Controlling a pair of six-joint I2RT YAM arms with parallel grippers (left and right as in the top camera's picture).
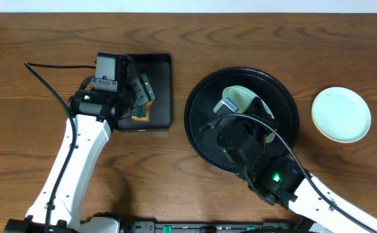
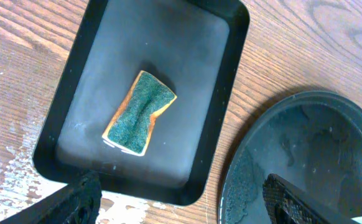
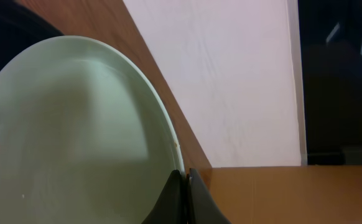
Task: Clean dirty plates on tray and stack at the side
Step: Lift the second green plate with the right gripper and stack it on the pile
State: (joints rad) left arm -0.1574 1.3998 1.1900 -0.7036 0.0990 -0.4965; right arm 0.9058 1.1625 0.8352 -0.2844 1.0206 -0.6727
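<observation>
I will move my right gripper to the right in the overhead view next, then down onto the flat plate to release, because the side stack starts there.
My right gripper (image 1: 229,105) is shut on the rim of a pale mint plate (image 1: 245,98) and holds it tilted over the round black tray (image 1: 198,129). In the right wrist view the shut fingers (image 3: 186,186) pinch the plate's edge (image 3: 75,137), and a tiny red speck shows at its left. Another pale plate (image 1: 341,114) lies flat on the table to the right of the tray. My left gripper (image 1: 142,96) is open and empty above the green and yellow sponge (image 2: 139,112). Its fingers (image 2: 182,194) are spread wide. A third plate does not show clearly.
The sponge lies in a small rectangular black tray (image 2: 75,81) left of the round tray (image 2: 311,143). The rectangular tray also shows in the overhead view (image 1: 164,77). White scuffs mark the wood by its near corner. A cable trails from the left arm.
</observation>
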